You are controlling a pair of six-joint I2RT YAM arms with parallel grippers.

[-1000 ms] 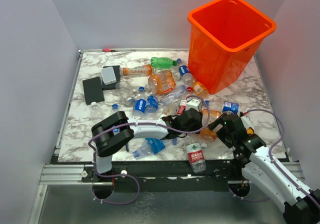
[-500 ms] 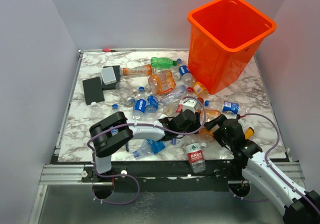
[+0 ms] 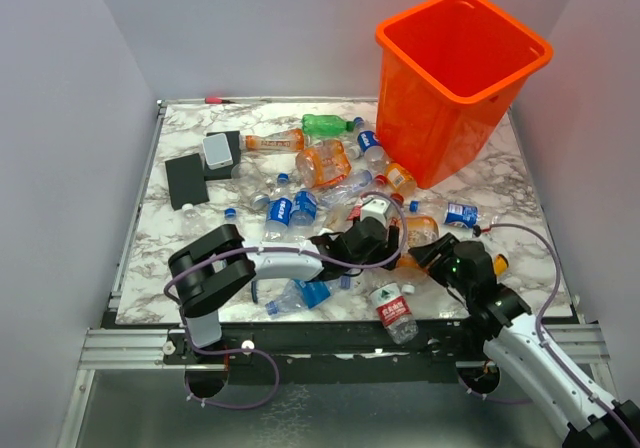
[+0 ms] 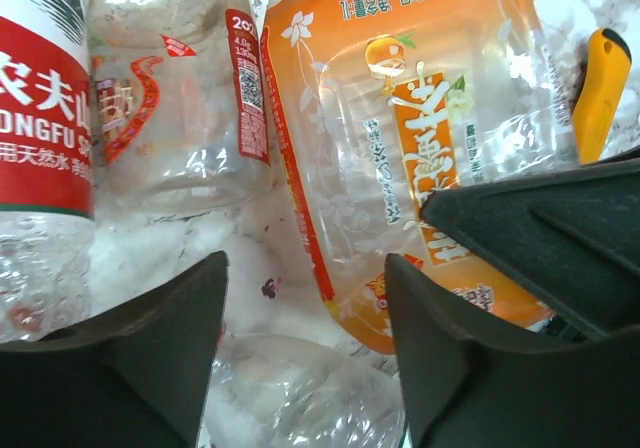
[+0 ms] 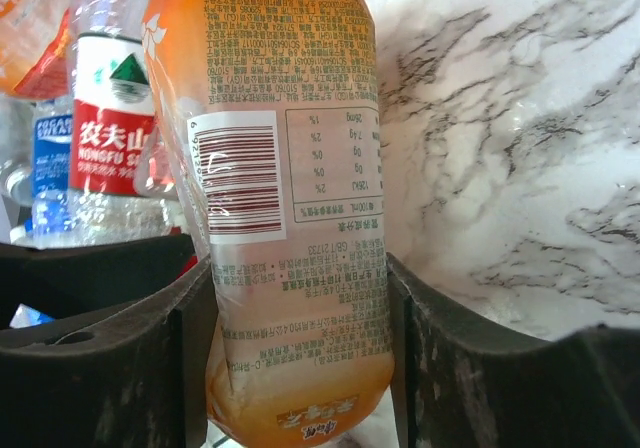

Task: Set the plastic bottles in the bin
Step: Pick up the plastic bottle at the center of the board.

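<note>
My right gripper holds the orange-labelled bottle and should lift it up and outward over the bin's opening (image 3: 465, 48) to release it, because the bin's rim is high above the tabletop.
Several plastic bottles (image 3: 322, 163) lie scattered on the marble table, in front and to the left of the tall orange bin (image 3: 385, 43) at the back right. My right gripper (image 5: 300, 318) is shut on an orange-labelled bottle (image 5: 290, 168), with a finger pressed flat against each side. That bottle (image 4: 400, 118) lies on the table and also shows in the left wrist view. My left gripper (image 4: 305, 298) stands open just left of it, low over the pile. A crumpled clear bottle (image 4: 300, 388) lies between its fingers (image 4: 150, 348). In the top view both grippers meet near the table's front middle (image 3: 410, 253).
A red-labelled water bottle (image 3: 390, 313) hangs over the front edge. An orange-handled tool (image 3: 497, 264) lies right of the right gripper. A black box (image 3: 186, 180) and a grey block (image 3: 218, 150) sit at the left. A green bottle (image 3: 325, 124) lies at the back.
My right gripper slid left toward the pile and closed on the orange-labelled bottle. The left gripper's jaws widened and its arm shifted slightly to the left.
</note>
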